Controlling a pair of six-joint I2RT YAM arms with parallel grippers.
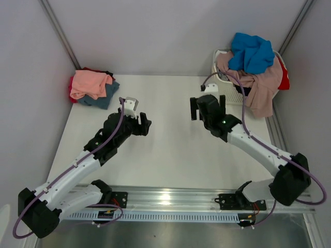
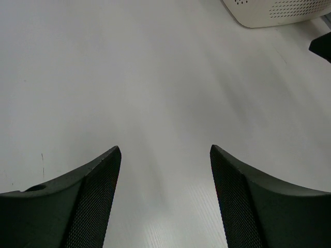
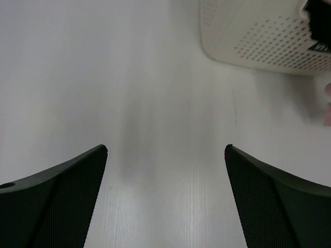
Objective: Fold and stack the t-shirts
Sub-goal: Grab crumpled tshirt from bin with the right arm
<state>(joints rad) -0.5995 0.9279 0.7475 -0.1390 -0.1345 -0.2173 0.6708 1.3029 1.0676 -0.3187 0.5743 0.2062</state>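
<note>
I will next move my right gripper outward and to the right in the top view, onto the bright blue t-shirt's near fold, because it lies on top in the basket.
A stack of t-shirts sits at the table's far left: a salmon pink one on top, a slate blue-grey one under it, red and black edges behind. At the far right, a bright blue t-shirt tops the white basket, and a dusty mauve-pink one hangs over its front, with red at its right side. My left gripper is open over bare table. My right gripper is open too, just short of the basket.
Grey walls close in the table on the left, right and back. An aluminium rail with the arm bases runs along the near edge. The basket shows at the top right of the left wrist view.
</note>
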